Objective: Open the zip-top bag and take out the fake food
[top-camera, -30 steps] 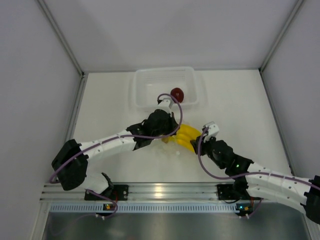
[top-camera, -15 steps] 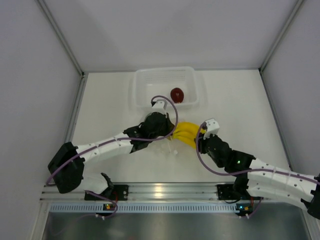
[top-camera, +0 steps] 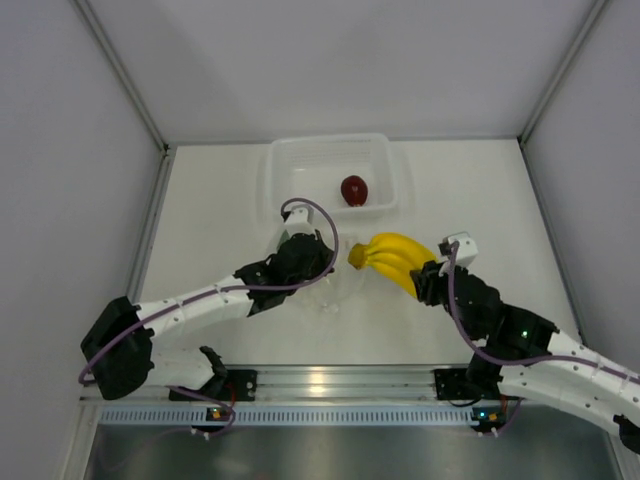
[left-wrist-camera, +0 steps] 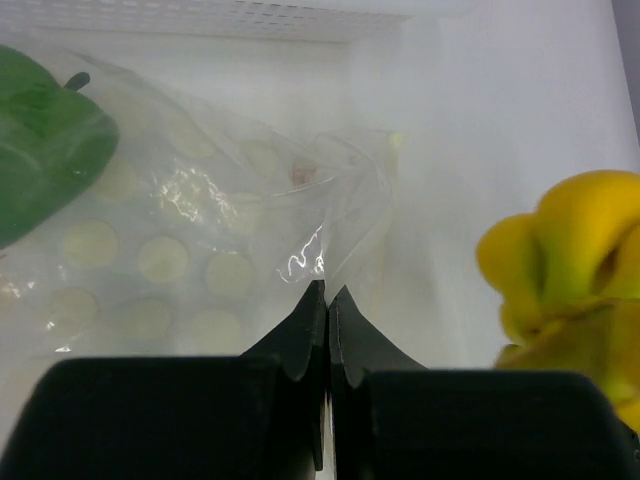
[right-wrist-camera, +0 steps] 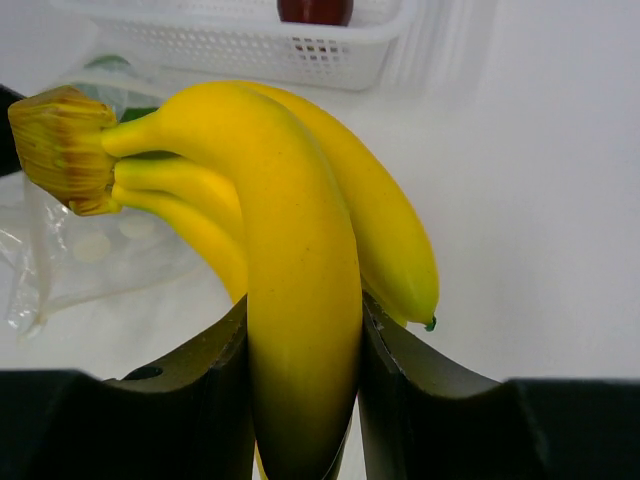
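The bottom of the tray is bare beside the dark red round fruit [top-camera: 354, 189], so my right gripper will carry the bananas outward over that empty part of the tray and let go of them.
My right gripper [top-camera: 420, 279] is shut on the yellow banana bunch [top-camera: 392, 256] and holds it outside the bag, right of it. In the right wrist view the bananas [right-wrist-camera: 290, 230] fill the jaws of the gripper [right-wrist-camera: 302, 315]. My left gripper [top-camera: 322, 262] is shut and pinches an edge of the clear zip-top bag [left-wrist-camera: 200, 240], as the left wrist view [left-wrist-camera: 327, 296] shows. The green pepper piece [left-wrist-camera: 45, 140] lies inside the bag. The dark red round fruit [top-camera: 354, 189] sits in the translucent tray [top-camera: 290, 160].
The rigid tray stands at the back centre, just beyond the bag; its slotted wall [right-wrist-camera: 250, 50] shows in the right wrist view. Enclosure walls rise at the left, right and back. The arm bases and a metal rail [top-camera: 320, 385] run along the near edge.
My right gripper has drawn the banana bunch to the right, away from the bag and the left gripper. My left arm has pulled back towards the near left with the bag.
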